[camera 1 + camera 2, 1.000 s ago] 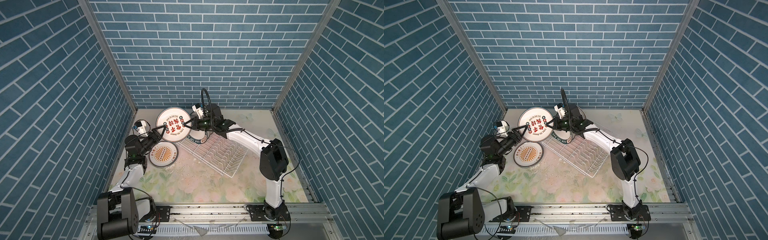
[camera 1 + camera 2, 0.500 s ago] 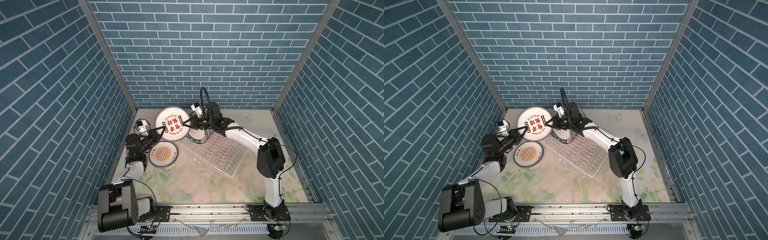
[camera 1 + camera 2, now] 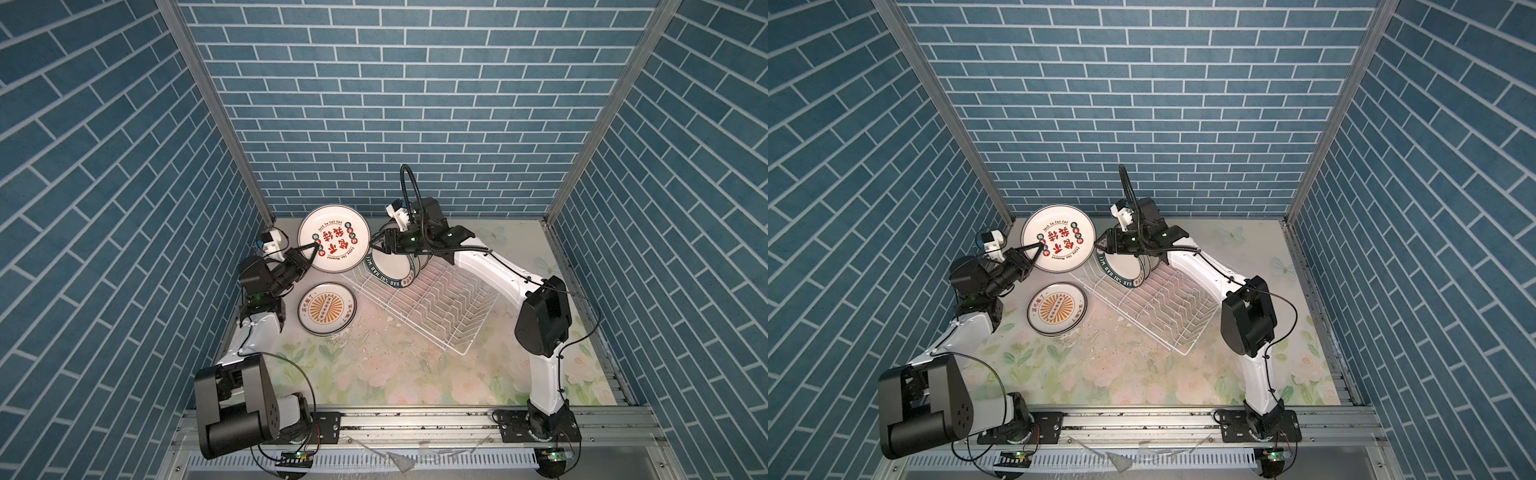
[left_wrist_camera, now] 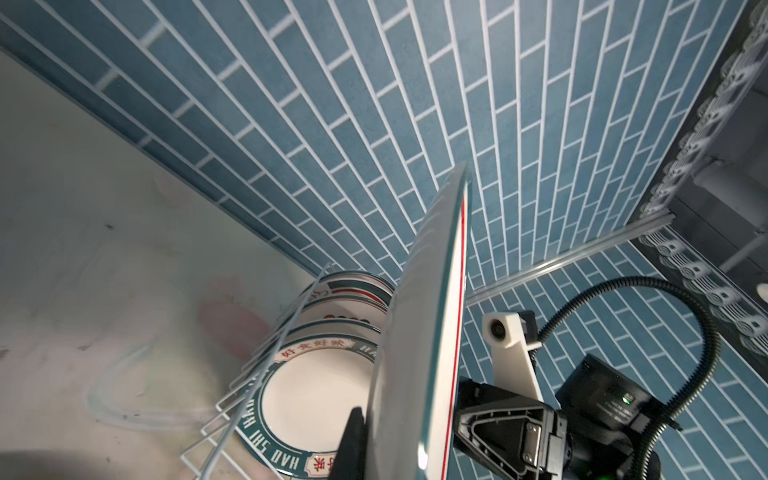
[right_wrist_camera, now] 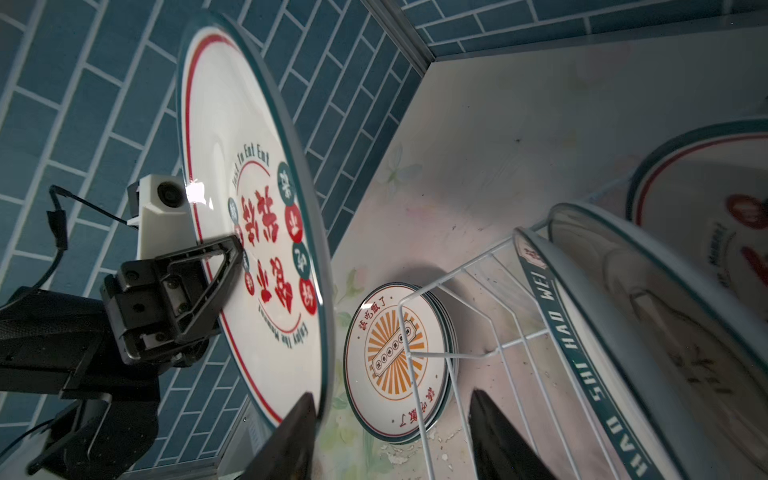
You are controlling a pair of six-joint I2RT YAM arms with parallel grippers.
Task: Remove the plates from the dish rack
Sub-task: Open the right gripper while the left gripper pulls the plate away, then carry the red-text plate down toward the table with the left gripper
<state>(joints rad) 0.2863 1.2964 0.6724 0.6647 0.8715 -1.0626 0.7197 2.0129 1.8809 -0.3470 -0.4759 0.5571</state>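
The robot's left gripper should next pull the plate away from the rack [image 3: 440, 307], lower it flat and let it go, because bare tabletop beyond the orange sunburst stack has room for it.
A white plate [image 3: 333, 237] printed with red characters hangs tilted in the air left of the dish rack [image 3: 440, 307]. My left gripper [image 3: 315, 247] is shut on its left rim; one of its fingers [image 4: 352, 444] shows against the plate's back. My right gripper [image 3: 376, 245] stands open at the plate's right edge, its jaws wide apart [image 5: 390, 399], one finger close beside the rim. A green-lettered plate [image 3: 388, 270] stands upright at the rack's far-left end, with more plates [image 5: 706, 208] behind it. A stack of orange sunburst plates [image 3: 327, 308] lies flat on the table.
The rest of the rack's divider wires [image 3: 1167, 307] hold nothing. The blue brick back wall [image 3: 374, 124] and left side wall [image 3: 124, 208] stand close to the held plate. The floral tabletop [image 3: 395, 374] stretches in front of the rack.
My left gripper has shut on the plate's left rim. My right gripper, which was shut on the plate's right edge, has opened and let go.
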